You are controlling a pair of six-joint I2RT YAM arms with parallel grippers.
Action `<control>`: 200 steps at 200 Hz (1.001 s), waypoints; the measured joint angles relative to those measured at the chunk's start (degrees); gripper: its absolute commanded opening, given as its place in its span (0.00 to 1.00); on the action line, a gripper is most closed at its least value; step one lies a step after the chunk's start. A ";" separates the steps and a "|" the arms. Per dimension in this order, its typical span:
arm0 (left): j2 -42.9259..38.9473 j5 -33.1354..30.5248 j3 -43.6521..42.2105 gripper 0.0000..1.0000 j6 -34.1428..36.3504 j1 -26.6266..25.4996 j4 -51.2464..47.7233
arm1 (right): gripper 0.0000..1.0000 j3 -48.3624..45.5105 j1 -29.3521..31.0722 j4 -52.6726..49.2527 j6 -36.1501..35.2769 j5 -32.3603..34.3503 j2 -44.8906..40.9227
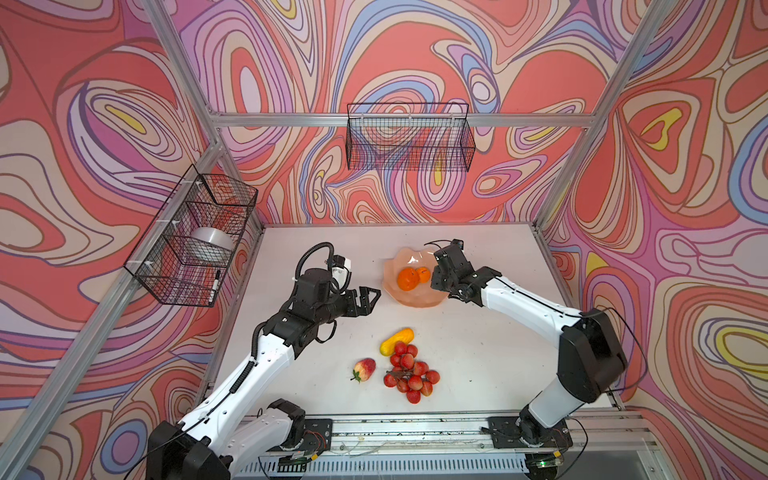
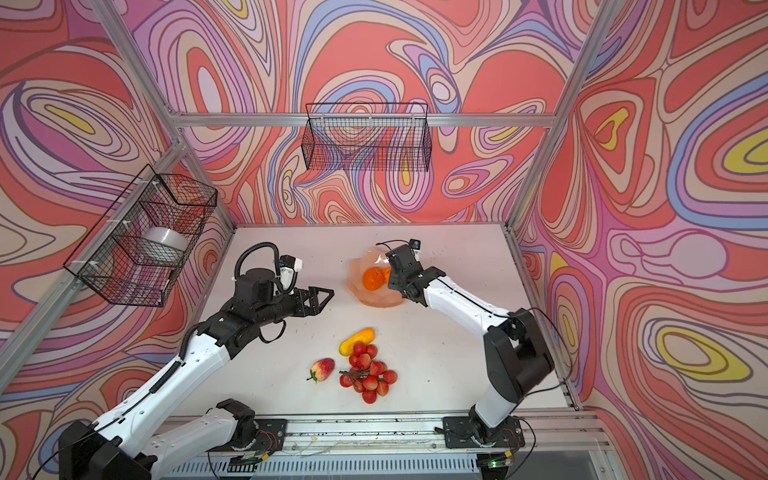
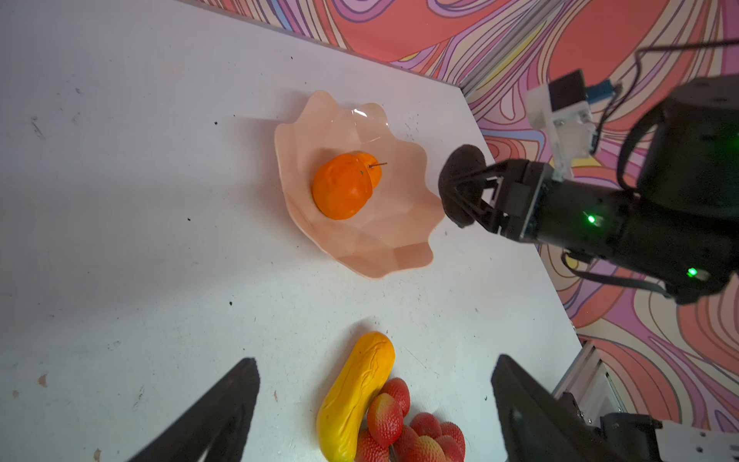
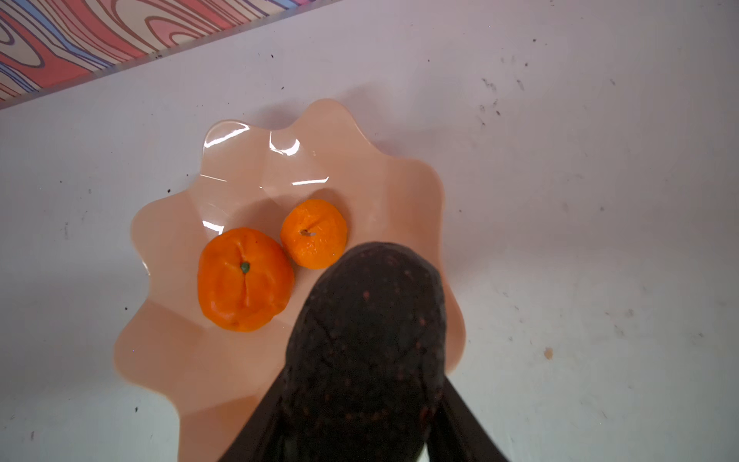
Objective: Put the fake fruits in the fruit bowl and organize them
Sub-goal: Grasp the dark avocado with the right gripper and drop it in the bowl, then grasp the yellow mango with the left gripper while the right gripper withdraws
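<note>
I will move my right gripper down toward the oranges next and release the dark avocado [image 3: 460, 184] in the open space there, because the bare bottom of the bowl beside the oranges is below.
The peach-pink fruit bowl [image 1: 415, 300] [image 4: 168, 352] stands at the back of the white table, with a large orange [image 1: 407, 279] [image 4: 244, 280] and a small orange [image 1: 424, 275] [image 4: 314, 234] in it. My right gripper [image 1: 437, 281] [image 4: 360, 400] hangs over the bowl's right rim, shut on the dark avocado [image 3: 460, 184] [image 4: 368, 340]. Left of the bowl, my left gripper [image 1: 370, 301] [image 3: 376, 362] hovers open and empty. Nearer the front lie the yellow oblong fruit [image 1: 397, 341] [image 3: 356, 396], the red grape bunch [image 1: 411, 372] touching it, and the strawberry [image 1: 365, 369].
A black wire basket [image 1: 409, 137] hangs on the back wall. Another [image 1: 166, 286] on the left wall holds a white-silver round object [image 1: 212, 243]. Patterned walls close three sides of the table, and the arms' metal rail [image 1: 415, 432] runs along the front.
</note>
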 measured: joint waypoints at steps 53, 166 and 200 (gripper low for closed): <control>2.05 1.31 -2.16 0.91 0.02 0.00 -4.07 | 0.55 6.03 -1.75 1.49 -1.55 -3.74 12.70; 17.55 2.14 2.38 0.86 3.78 -9.73 -11.52 | 0.81 4.94 -2.64 3.76 0.96 -7.74 0.76; 22.23 0.98 4.96 0.86 6.03 -12.46 -11.78 | 0.85 -3.91 -2.67 9.44 3.93 -8.37 -18.25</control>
